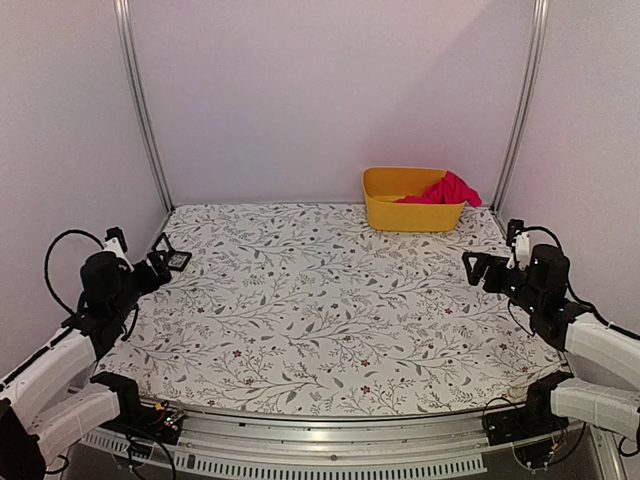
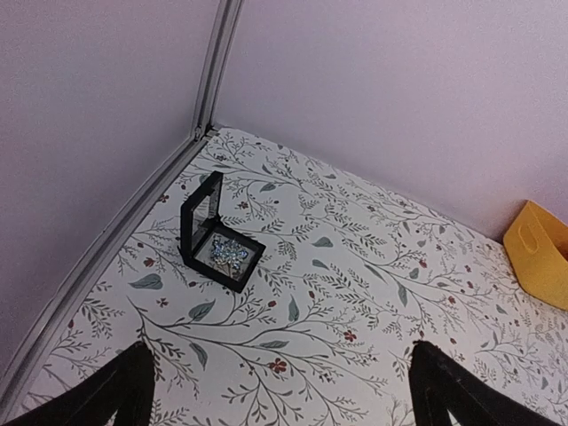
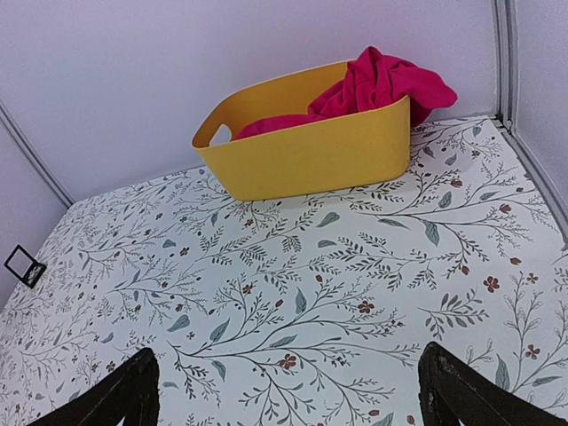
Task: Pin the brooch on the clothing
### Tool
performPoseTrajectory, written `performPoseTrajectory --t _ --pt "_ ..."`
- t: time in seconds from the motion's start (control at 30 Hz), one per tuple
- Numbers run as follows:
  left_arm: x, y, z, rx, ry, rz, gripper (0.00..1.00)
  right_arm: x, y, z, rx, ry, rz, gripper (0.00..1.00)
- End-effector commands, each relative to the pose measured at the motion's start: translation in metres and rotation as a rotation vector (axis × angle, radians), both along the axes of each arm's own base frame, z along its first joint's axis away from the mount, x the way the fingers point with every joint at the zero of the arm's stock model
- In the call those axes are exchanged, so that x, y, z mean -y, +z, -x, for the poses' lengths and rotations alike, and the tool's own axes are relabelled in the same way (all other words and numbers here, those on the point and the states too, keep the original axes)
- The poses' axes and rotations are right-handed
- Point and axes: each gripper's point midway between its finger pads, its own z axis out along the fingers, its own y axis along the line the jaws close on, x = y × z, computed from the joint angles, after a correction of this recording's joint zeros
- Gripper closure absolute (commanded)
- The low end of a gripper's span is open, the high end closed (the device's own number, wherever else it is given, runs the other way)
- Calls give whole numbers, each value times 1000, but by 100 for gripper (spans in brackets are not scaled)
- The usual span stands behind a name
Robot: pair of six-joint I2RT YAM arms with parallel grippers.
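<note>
My right gripper moves outward onto the raised heap of the red-pink T-shirt (image 1: 452,188) (image 3: 377,84) next, since that heap stands above the bin's rim.
The silvery brooch (image 2: 227,251) lies in a small open black box (image 2: 217,238) at the table's far left; the box also shows in the top view (image 1: 177,260) and the right wrist view (image 3: 24,265). The red-pink T-shirt (image 3: 377,84) is bunched in a yellow bin (image 3: 311,146) at the back right, also in the top view (image 1: 447,189). My left gripper (image 1: 160,259) is open and empty, just short of the box. My right gripper (image 1: 480,268) is open and empty, well short of the bin.
A floral-patterned white tablecloth (image 1: 320,310) covers the table. The yellow bin (image 1: 412,200) stands against the back wall. Aluminium frame posts (image 1: 140,100) rise at both back corners. Plain walls close in the sides.
</note>
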Motion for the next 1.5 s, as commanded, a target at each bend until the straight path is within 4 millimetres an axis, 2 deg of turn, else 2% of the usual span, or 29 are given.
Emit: performPoseTrajectory --t 0.0,0.07,0.13,0.27,0.4,0.57,0.6,0.63,0.67,0.7,0.73,0.77,0.8,0.83,0.9,0.93,0.97,1.0,1.03,1.07,1.1,1.13,1.17,1.27,1.33,1.4,1.47 --pt "3 24 -6 55 -7 -8 0 3 9 -4 25 -26 -25 1" --pt "3 35 -8 67 -13 -27 0 1 16 -4 38 -12 -29 1" --pt "3 54 -10 99 -15 -52 0 -2 25 -4 55 5 -27 1" --pt "2 91 -13 165 -20 -108 0 -7 56 -12 102 28 -28 1" --pt "6 123 -18 236 -44 -177 0 -5 119 -34 187 -3 19 1" --pt "14 147 -39 255 -84 -267 0 23 186 -99 155 -216 165 2" --pt "18 151 -44 255 -110 -281 0 27 177 -122 98 -244 212 4" --pt "23 154 -49 256 -137 -292 0 32 189 -136 97 -266 233 7" --pt "28 157 -53 260 -163 -300 0 37 189 -155 70 -283 250 8" --pt "32 157 -56 256 -188 -305 0 39 175 -178 21 -284 265 9" --pt "35 155 -59 252 -206 -308 0 42 181 -192 14 -287 263 10" --pt "39 153 -61 247 -228 -308 0 42 172 -209 -21 -289 274 10" --pt "42 149 -63 241 -248 -312 0 43 172 -220 -37 -295 288 10" --pt "44 145 -64 235 -261 -313 0 40 154 -241 -70 -294 307 10" --pt "49 133 -66 213 -292 -318 0 36 138 -267 -97 -280 333 10" --pt "50 128 -67 203 -299 -324 0 33 115 -283 -129 -262 356 10" --pt "50 122 -68 190 -304 -327 0 30 112 -294 -123 -252 364 10" --pt "50 117 -68 175 -305 -328 0 26 99 -307 -130 -234 378 11" --pt "50 115 -69 165 -307 -326 0 22 101 -318 -108 -211 396 13" --pt "51 114 -70 158 -315 -325 0 20 79 -331 -123 -197 427 15" --pt "53 113 -71 156 -330 -324 0 21 75 -340 -114 -198 456 17" --pt "55 113 -71 157 -343 -321 0 22 61 -350 -121 -203 476 18" --pt "58 113 -71 159 -355 -318 0 25 40 -360 -142 -210 510 18" --pt "63 109 -73 151 -391 -306 0 33 9 -377 -140 -248 568 12" --pt "64 106 -75 143 -399 -296 0 37 -13 -385 -143 -262 603 12" --pt "64 104 -76 135 -402 -292 0 39 -25 -388 -147 -270 632 19" --pt "63 100 -78 125 -401 -284 0 44 -27 -387 -155 -294 647 31"
